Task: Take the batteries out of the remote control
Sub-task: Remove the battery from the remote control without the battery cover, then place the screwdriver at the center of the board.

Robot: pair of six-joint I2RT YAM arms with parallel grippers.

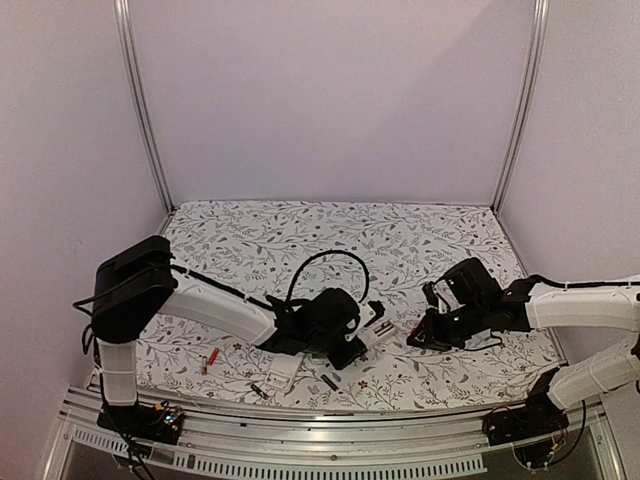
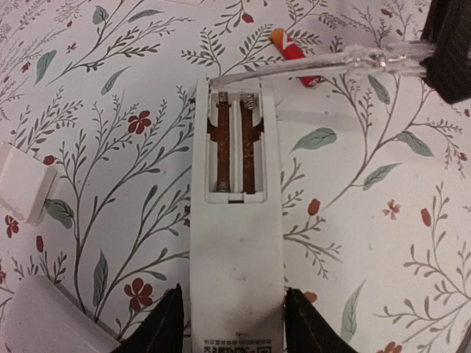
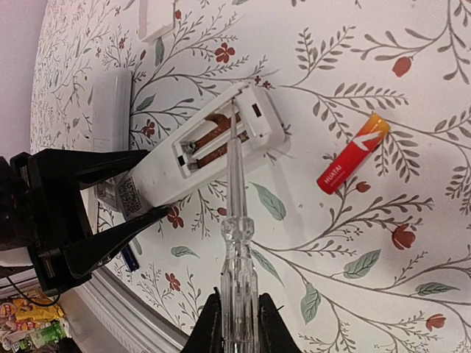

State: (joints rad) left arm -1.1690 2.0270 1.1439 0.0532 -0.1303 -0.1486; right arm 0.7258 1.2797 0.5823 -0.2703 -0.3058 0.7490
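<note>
The bay is empty, so my right gripper will swing across right in the wrist view, down to bare cloth (image 3: 421, 190) beside the battery, and release the screwdriver (image 3: 237, 235).
The white remote control (image 2: 235, 243) lies back-up on the flowered cloth, and my left gripper (image 2: 232, 296) is shut on its lower sides. Its battery bay (image 2: 234, 147) is uncovered: two brown slots with springs, no cell seen inside. My right gripper (image 3: 238, 303) is shut on a clear-handled screwdriver (image 3: 237, 235), whose tip is over the end corner of the remote control (image 3: 199, 151). One red-orange battery (image 3: 352, 154) lies loose just beyond the remote's end, the same battery (image 2: 293, 51) under the tool shaft. From above, another red battery (image 1: 212, 356) and a dark battery (image 1: 329, 381) lie near the front edge.
A second white remote (image 3: 110, 110) lies beside the held one, near the front rail (image 1: 320, 425). A small white cover (image 2: 22, 184) rests to the left. A further dark cell (image 1: 258, 390) sits by the rail. Walls enclose the table at back and sides.
</note>
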